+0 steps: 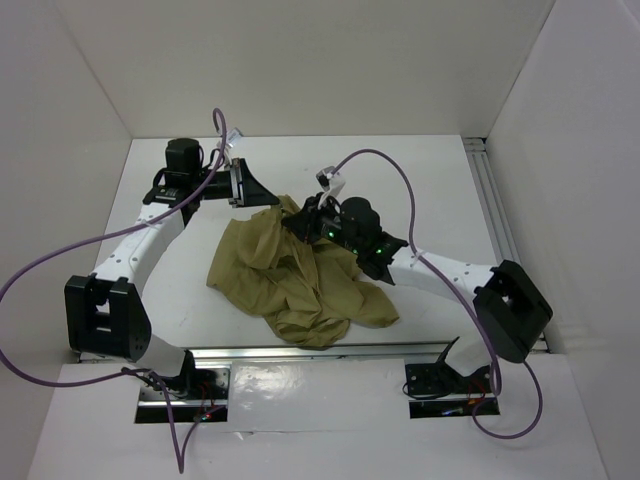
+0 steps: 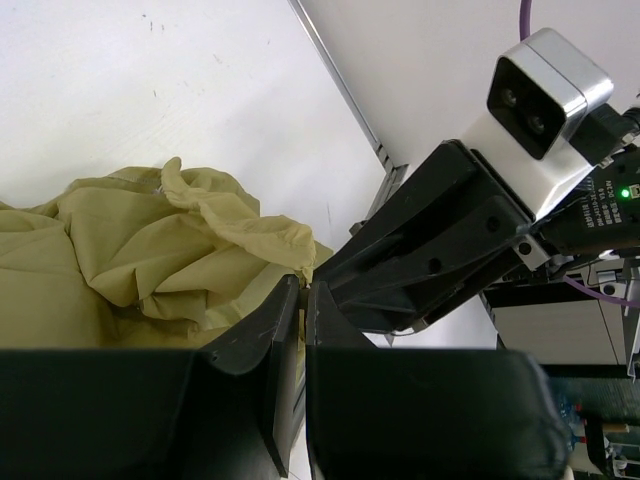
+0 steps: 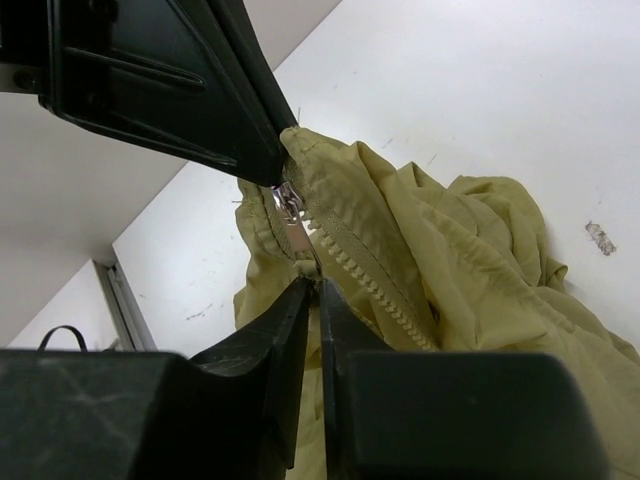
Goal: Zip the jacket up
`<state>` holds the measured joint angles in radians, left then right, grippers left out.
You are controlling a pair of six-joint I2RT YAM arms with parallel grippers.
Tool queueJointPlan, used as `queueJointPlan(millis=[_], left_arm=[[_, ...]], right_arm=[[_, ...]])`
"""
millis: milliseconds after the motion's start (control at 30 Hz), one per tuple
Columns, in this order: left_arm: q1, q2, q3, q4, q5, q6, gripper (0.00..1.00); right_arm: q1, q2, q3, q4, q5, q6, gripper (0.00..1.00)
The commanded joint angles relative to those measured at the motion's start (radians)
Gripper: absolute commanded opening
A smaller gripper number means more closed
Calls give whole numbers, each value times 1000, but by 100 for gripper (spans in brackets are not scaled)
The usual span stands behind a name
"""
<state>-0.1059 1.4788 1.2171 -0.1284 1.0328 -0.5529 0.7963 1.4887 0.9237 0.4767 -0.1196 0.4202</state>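
The jacket's cloth lies crumpled, so next my left gripper pulls outward and left in the top view, toward the table's far corner, then releases.
The olive-tan jacket (image 1: 300, 285) lies crumpled in the middle of the white table. My left gripper (image 1: 280, 205) is at its far top corner, shut on a thin edge of the cloth (image 2: 302, 295). My right gripper (image 1: 308, 225) sits right beside it over the jacket. In the right wrist view its fingertips (image 3: 318, 285) are shut on the metal zipper pull (image 3: 300, 240), just below the slider (image 3: 287, 202). A row of zipper teeth (image 3: 375, 290) runs down from there. The left gripper's black finger (image 3: 170, 80) pinches the jacket's corner just above the slider.
White walls close in the table on three sides. An aluminium rail (image 1: 497, 225) runs along the right edge and another (image 1: 320, 352) along the near edge. Purple cables (image 1: 400, 185) loop over both arms. The right wrist's camera (image 2: 540, 95) is close to the left fingers.
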Motion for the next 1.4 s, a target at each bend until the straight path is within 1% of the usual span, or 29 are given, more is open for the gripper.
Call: queueJointPlan(millis=[0,33,67,133,233,267,467,500,667,867,1000,1100,1233,1267,1333,1367], left_arm=[[6,5,32,19,15,15,0],[6,5,32,19,15,15,0],[6,5,41,19,15,15,0],[6,5,41,10,15,15,0],[15,5,41,10,15,15,0],[15,5,41,10,15,15,0],[25,14,50,10,15,15,0],[25,14,50,10,6,5,0],[34,14,70,10,6,5,0],[34,14,70,21,6,-16,0],[34,14,81,21,6,-27,0],[34,-5,101,9,-16,-36,0],[66,-25,212,-75,-117,-36,0],[78,-15,285,-94,-163,-36,0],[121,26,369,-153,-203,-67,0],[136,46,463,-177,-236,-67,0]], right_arm=[[7,4,40,5,-5,-21,15],[7,4,40,5,-5,-21,10],[7,4,40,5,-5,-21,3],[7,4,40,5,15,-21,0],[7,-25,29,5,26,-12,0],[7,-34,15,5,53,-12,0],[7,-85,6,-96,90,-34,0],[7,-85,6,-137,74,-34,0],[7,-85,-8,-207,15,-46,0],[7,-64,-63,-216,-5,-18,0],[7,-15,-63,-216,-14,3,0],[7,-15,-63,-194,-23,12,0],[7,-40,-63,-228,12,12,0],[7,-51,-74,-246,27,21,0],[7,-94,-83,-271,40,22,0],[7,-111,-83,-308,52,22,0]])
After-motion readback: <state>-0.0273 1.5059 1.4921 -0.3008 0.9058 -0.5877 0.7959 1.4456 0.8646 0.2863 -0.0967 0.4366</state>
